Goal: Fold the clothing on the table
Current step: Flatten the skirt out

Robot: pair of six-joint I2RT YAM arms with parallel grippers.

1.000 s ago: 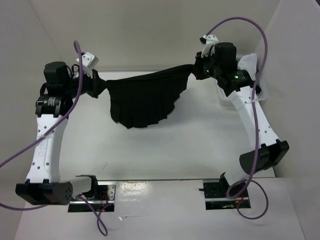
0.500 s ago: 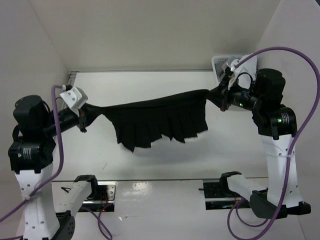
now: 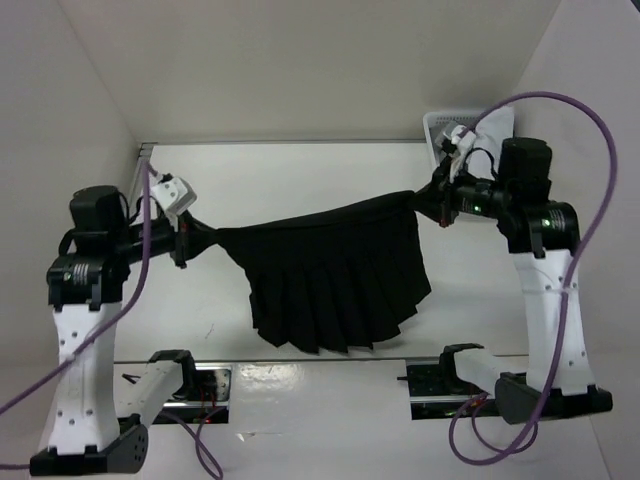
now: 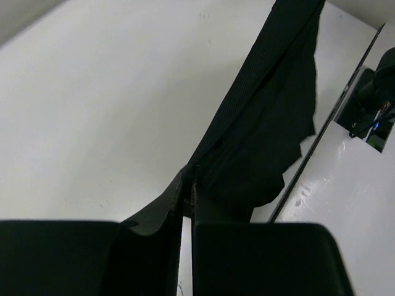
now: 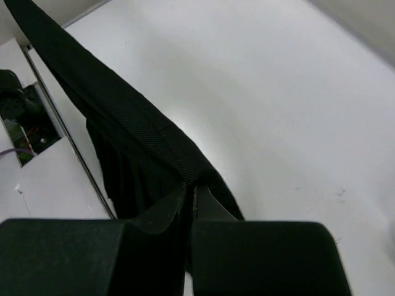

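The hem droops by the table's near edge, so my left gripper should next lower outward to the clear table below and release the waistband's end.
The clothing, a black pleated skirt [image 3: 335, 280], hangs in the air above the white table [image 3: 300, 170], its waistband stretched between both arms and sagging in the middle. Its pleated hem droops toward the near edge of the table. My left gripper [image 3: 192, 240] is shut on the waistband's left end, the band [image 4: 259, 98] running away from the fingertips. At the right end my right gripper [image 3: 432, 205] is shut on the same waistband [image 5: 123, 117], with the pleats [image 5: 123, 179] hanging below it.
A white lattice basket [image 3: 445, 128] stands at the table's far right corner, behind the right arm. White walls close in the left, back and right sides. The arm bases and their mounting plates [image 3: 205, 380] sit along the near edge.
Both arms swung back from the far side with the skirt held between them. In the last half second the grippers came down and the skirt now hangs lower and nearer.
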